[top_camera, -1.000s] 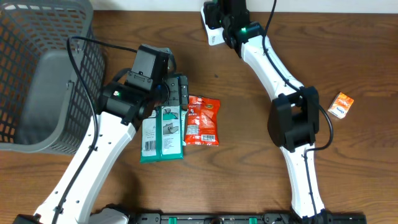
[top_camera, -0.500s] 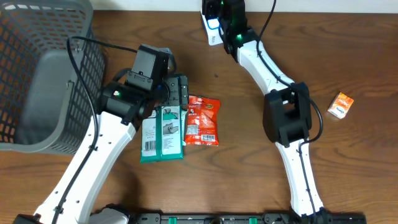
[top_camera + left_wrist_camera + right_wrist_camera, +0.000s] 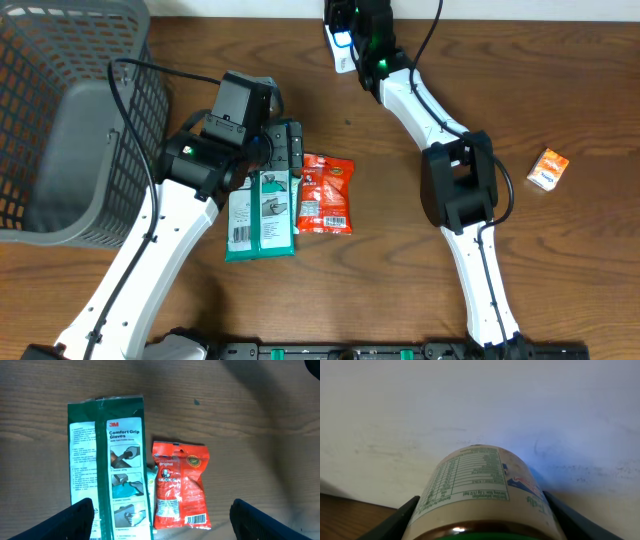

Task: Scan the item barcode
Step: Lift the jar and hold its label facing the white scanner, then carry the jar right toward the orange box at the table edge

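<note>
Next, my right gripper shifts to the right in the overhead view and tilts down to release the jar beside the orange box, as the tabletop there is clear.
My right gripper (image 3: 482,527) is shut on a round container (image 3: 475,480) with a cream label, green nutrition print and a green end near the camera. It fills the gap between both fingers (image 3: 395,520) and points at a pale wall with a faint blue glow. In the overhead view the right gripper (image 3: 362,35) is at the table's far edge beside a white device (image 3: 342,52) showing a blue light; the container is hidden there. My left gripper (image 3: 164,517) hangs open above one green glove pack (image 3: 122,470) and a red snack bag (image 3: 179,485), touching nothing.
A grey mesh basket (image 3: 60,120) fills the far left. The glove pack (image 3: 262,215) and red bag (image 3: 325,195) lie mid-table under the left gripper (image 3: 284,150). A small orange box (image 3: 548,168) lies at the right. The right arm spans the table's right half.
The right arm has swung slightly left, bringing the held container closer to the white device at the far edge. The left arm and the pack have not moved.
</note>
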Robot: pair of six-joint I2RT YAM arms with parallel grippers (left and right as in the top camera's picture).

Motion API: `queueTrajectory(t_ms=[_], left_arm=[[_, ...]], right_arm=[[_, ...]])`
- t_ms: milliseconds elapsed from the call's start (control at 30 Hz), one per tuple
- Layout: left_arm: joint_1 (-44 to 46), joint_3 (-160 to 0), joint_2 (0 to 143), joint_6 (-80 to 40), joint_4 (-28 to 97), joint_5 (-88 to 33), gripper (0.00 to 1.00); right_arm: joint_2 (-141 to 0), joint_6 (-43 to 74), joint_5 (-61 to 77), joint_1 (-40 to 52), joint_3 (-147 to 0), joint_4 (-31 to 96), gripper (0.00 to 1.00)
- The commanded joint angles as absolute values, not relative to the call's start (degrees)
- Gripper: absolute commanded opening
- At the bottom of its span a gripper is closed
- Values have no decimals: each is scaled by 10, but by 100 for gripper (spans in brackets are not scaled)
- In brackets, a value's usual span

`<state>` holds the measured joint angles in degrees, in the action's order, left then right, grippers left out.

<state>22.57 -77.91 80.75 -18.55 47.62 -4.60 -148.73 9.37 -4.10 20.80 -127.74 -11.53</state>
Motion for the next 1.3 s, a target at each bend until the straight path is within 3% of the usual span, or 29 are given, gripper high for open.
queueTrajectory(t_ms=[0, 333, 567, 800, 933, 967, 1100, 1267], left_arm=[[226, -789, 809, -180, 477, -47, 87], [226, -789, 809, -180, 477, -47, 87], [226, -789, 809, -180, 477, -47, 88], [226, -789, 809, -180, 477, -47, 87], [226, -789, 809, -180, 477, -47, 87], [226, -789, 809, -180, 477, -47, 87], [226, -789, 809, -180, 477, -47, 87], [226, -789, 809, -180, 477, -47, 87]], right_arm=[[-1482, 91, -44, 192, -1285, -128, 10], [-1359, 91, -17, 192, -1285, -14, 4], [-1203, 91, -14, 185, -1285, 387, 1], [-1114, 91, -17, 165, -1285, 733, 14], [-1109, 91, -17, 149, -1284, 863, 12], [-1112, 92, -29, 140, -1277, 903, 5], [-1113, 98, -49, 119, -1226, 945, 3], [-1113, 107, -49, 84, -1119, 893, 2]])
